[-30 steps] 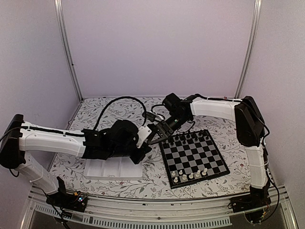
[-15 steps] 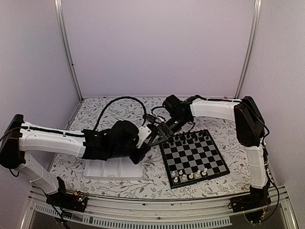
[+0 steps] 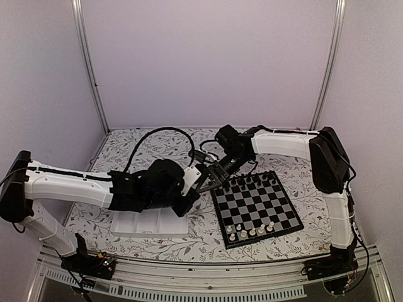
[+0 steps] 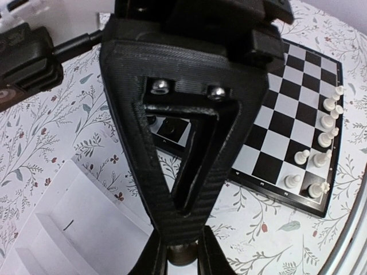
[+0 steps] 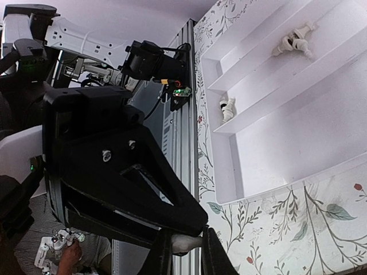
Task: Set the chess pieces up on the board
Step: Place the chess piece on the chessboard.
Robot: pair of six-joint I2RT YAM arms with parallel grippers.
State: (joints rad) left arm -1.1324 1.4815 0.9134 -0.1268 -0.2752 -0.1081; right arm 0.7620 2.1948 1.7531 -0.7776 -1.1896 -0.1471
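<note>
The board's near row is empty past its white pieces, so the right gripper should next move back across the board (image 3: 258,204), down onto the square (image 3: 286,225) beside the board's corner and let go.
The board (image 3: 258,204) lies right of centre, with black pieces (image 3: 252,181) on its far rows and white pieces (image 3: 252,230) on its near rows. It also shows in the left wrist view (image 4: 287,109) with white pieces (image 4: 327,123) along its right edge. My left gripper (image 3: 191,196) (image 4: 183,259) is shut on a small cream-white piece (image 4: 183,252) over the tray's right end, the same one my right gripper holds. My right gripper (image 3: 203,182) (image 5: 186,252) is shut on a cream-white piece (image 5: 184,243), just left of the board's far left corner. The two grippers are close together.
A white compartment tray (image 3: 135,225) lies left of the board, partly under my left arm. In the right wrist view the tray (image 5: 269,154) holds a few white pieces (image 5: 292,40) (image 5: 227,107). The table has a floral cloth (image 3: 201,236).
My right gripper has shifted slightly down. The left arm has barely moved.
</note>
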